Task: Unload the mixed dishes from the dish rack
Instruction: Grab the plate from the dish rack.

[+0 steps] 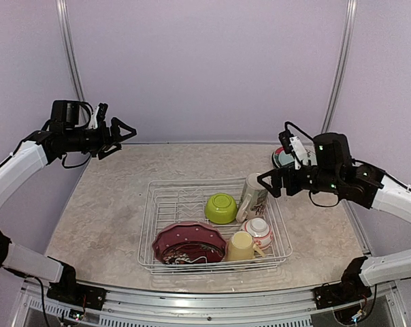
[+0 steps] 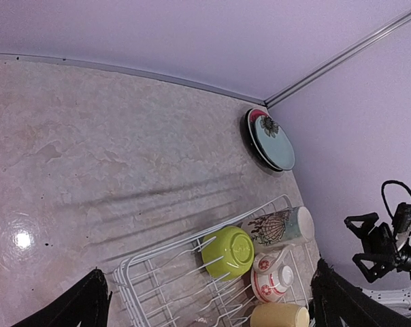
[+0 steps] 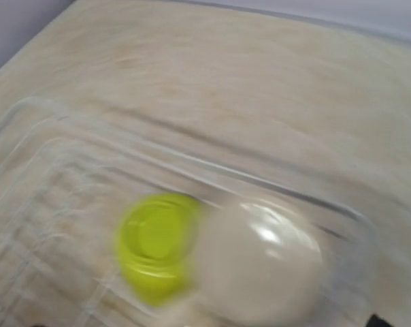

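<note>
The dark red plate's raised rim stands below my right gripper and to its left in the top view. So my right gripper swings there next, turns downward and straddles it.
The white wire dish rack sits mid-table. It holds a lime-green bowl, a tall cream printed mug, a small white-and-red bowl, a pale yellow mug and a dark red patterned plate. My left gripper is open and empty, raised far left of the rack. My right gripper is open and empty, just right of the cream mug. The blurred right wrist view shows the green bowl and cream mug below. The left wrist view shows the rack and green bowl.
A stack of plates, teal on top with a black rim, lies on the table at the back right corner, also in the left wrist view. Purple walls close the back and sides. The table is beige marble-patterned.
</note>
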Motion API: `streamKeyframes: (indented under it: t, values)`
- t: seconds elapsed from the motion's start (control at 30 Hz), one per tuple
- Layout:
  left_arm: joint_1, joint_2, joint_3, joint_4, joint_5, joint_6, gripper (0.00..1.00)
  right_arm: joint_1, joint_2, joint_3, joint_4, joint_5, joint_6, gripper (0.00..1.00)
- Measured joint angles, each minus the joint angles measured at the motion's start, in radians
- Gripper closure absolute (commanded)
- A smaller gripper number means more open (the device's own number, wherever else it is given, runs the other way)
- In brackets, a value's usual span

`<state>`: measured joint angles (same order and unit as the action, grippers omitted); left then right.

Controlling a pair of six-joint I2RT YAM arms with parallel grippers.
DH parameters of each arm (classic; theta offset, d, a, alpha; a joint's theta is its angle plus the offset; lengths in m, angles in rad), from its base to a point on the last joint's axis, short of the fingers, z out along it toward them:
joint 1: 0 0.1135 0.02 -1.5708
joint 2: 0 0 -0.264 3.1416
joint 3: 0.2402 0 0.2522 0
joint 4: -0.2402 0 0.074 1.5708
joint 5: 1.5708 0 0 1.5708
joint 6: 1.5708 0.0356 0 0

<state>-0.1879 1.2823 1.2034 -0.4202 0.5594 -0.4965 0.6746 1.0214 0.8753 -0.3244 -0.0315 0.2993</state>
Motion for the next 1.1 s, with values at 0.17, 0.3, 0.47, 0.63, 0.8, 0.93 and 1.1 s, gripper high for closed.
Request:
streamKeyframes:
  t: [0.17, 0.3, 0.47, 0.63, 0.8, 0.93, 1.1]
  values:
    - [-0.007, 0.000, 0.000, 0.000, -0.002, 0.000, 0.01, 0.216, 0.205, 0.153, 0.002, 0.032, -0.128, 0.01]
    - [-0.013, 0.000, 0.000, 0.000, -0.004, 0.000, 0.01, 0.332, 0.385, 0.270, -0.025, 0.010, -0.242, 0.04]
    - [-0.021, 0.000, 0.000, -0.001, -0.006, 0.000, 0.01, 0.381, 0.528, 0.369, -0.082, -0.049, -0.349, 0.11]
    - [-0.021, 0.000, 0.000, -0.001, -0.006, 0.000, 0.01, 0.378, 0.568, 0.420, -0.138, -0.086, -0.407, 0.15]
    - [-0.022, 0.000, 0.012, -0.007, -0.006, 0.001, 0.01, 0.379, 0.562, 0.433, -0.163, -0.035, -0.414, 0.06]
    - [-0.022, 0.000, 0.016, -0.008, -0.006, 0.001, 0.01, 0.379, 0.488, 0.437, -0.194, -0.019, -0.414, 0.04]
    - [-0.021, 0.005, 0.016, -0.008, 0.001, 0.000, 0.01, 0.383, 0.428, 0.476, -0.235, -0.104, -0.423, 0.09]
